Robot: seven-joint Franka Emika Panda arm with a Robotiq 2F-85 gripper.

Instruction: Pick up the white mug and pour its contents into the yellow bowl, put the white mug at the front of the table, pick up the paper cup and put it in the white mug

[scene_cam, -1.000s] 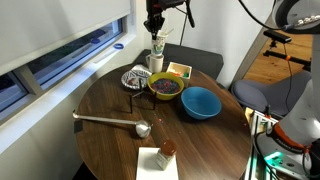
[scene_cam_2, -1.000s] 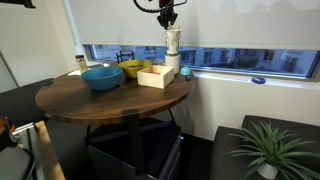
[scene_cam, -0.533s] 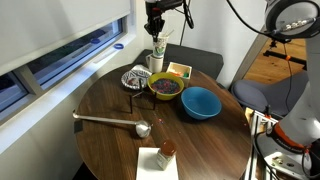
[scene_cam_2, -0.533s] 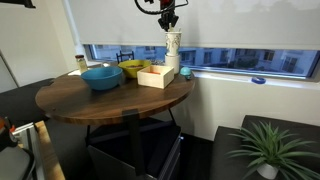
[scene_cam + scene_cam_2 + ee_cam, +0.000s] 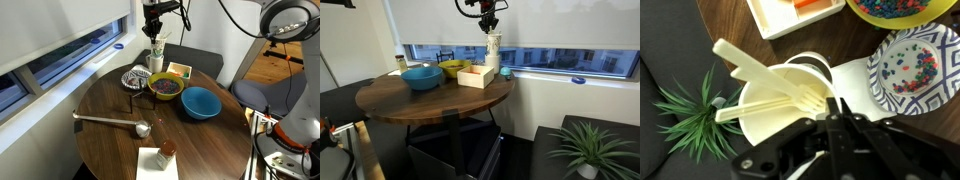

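Note:
The paper cup is still hanging above the white mug. Next I should move my gripper down and lower the paper cup into the white mug's opening (image 5: 155,57) (image 5: 813,59), and then let go of the paper cup's rim.
My gripper (image 5: 155,32) (image 5: 489,26) is shut on the rim of the paper cup (image 5: 157,46) (image 5: 493,42). The cup hangs just above the white mug (image 5: 156,63) (image 5: 492,66) at the table's window edge. In the wrist view the fingers (image 5: 836,106) pinch the cup's wall, and the paper cup (image 5: 768,118) holds cream plastic cutlery (image 5: 755,72). Part of the white mug (image 5: 822,66) shows beneath it. The yellow bowl (image 5: 165,87) (image 5: 453,69) (image 5: 902,10) sits beside the mug on the round wooden table (image 5: 110,100).
A blue bowl (image 5: 200,102) (image 5: 421,76), a blue-and-white patterned paper plate (image 5: 135,78) (image 5: 910,68) and a white box tray (image 5: 179,70) (image 5: 476,76) ring the mug. A metal ladle (image 5: 112,121) and a small bottle on a napkin (image 5: 163,153) lie nearer. A potted plant (image 5: 582,150) stands on the dark bench.
The gripper stays shut on the paper cup and has shifted only slightly above the mug. Nothing else has moved.

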